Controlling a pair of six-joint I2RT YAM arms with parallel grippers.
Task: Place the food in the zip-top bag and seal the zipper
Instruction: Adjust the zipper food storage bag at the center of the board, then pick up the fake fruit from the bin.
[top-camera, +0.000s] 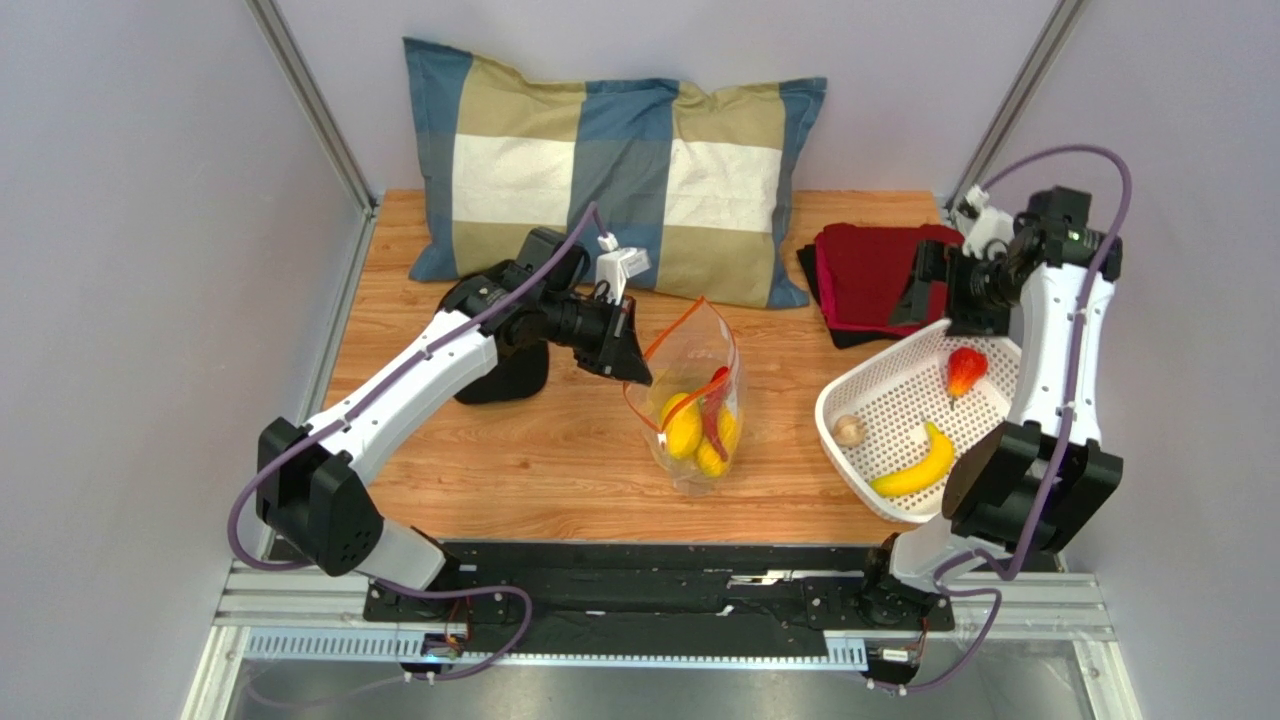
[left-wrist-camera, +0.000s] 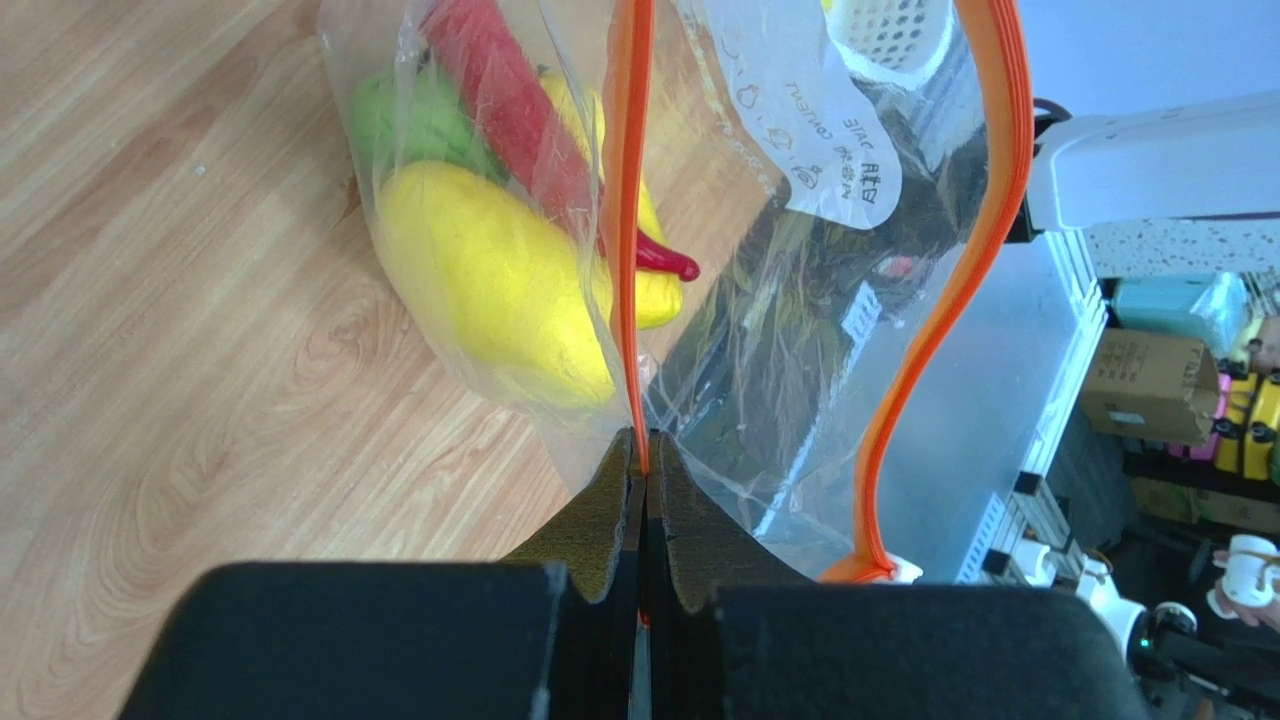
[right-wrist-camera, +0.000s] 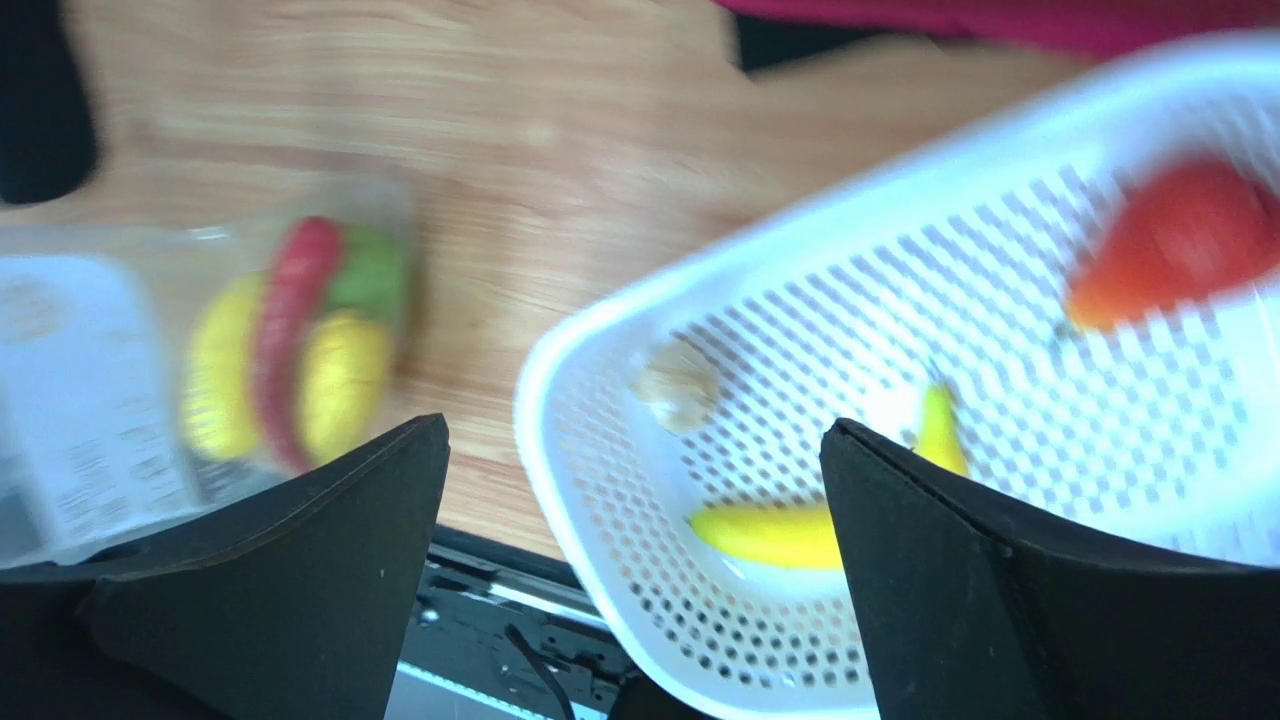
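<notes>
The red piece's wide end (right-wrist-camera: 1198, 225) lies clear of the banana, so my right gripper should move down into the basket (right-wrist-camera: 564, 375), toward the right in its wrist view, onto that end.
The clear zip-top bag (top-camera: 694, 408) stands mid-table with its mouth open. My left gripper (top-camera: 628, 354) is shut on the near edge of the orange zipper (left-wrist-camera: 628, 225), which runs up from between the pads (left-wrist-camera: 601, 503). The zipper's white slider (left-wrist-camera: 906, 569) sits at the far strip's end. Inside the bag lie yellow pieces (left-wrist-camera: 496, 285), a red piece (left-wrist-camera: 511, 105) and a green piece (left-wrist-camera: 413, 120). My right gripper (right-wrist-camera: 634, 426) hangs open and empty above the white basket (right-wrist-camera: 564, 375). The basket holds a banana (top-camera: 917, 467), a red piece (top-camera: 966, 369) and a beige round piece (top-camera: 849, 429).
A checked pillow (top-camera: 601, 165) lies along the back of the table. A folded dark red cloth (top-camera: 879, 278) sits behind the basket. A black object (top-camera: 504, 375) rests under the left arm. The basket sits on the table near its front right.
</notes>
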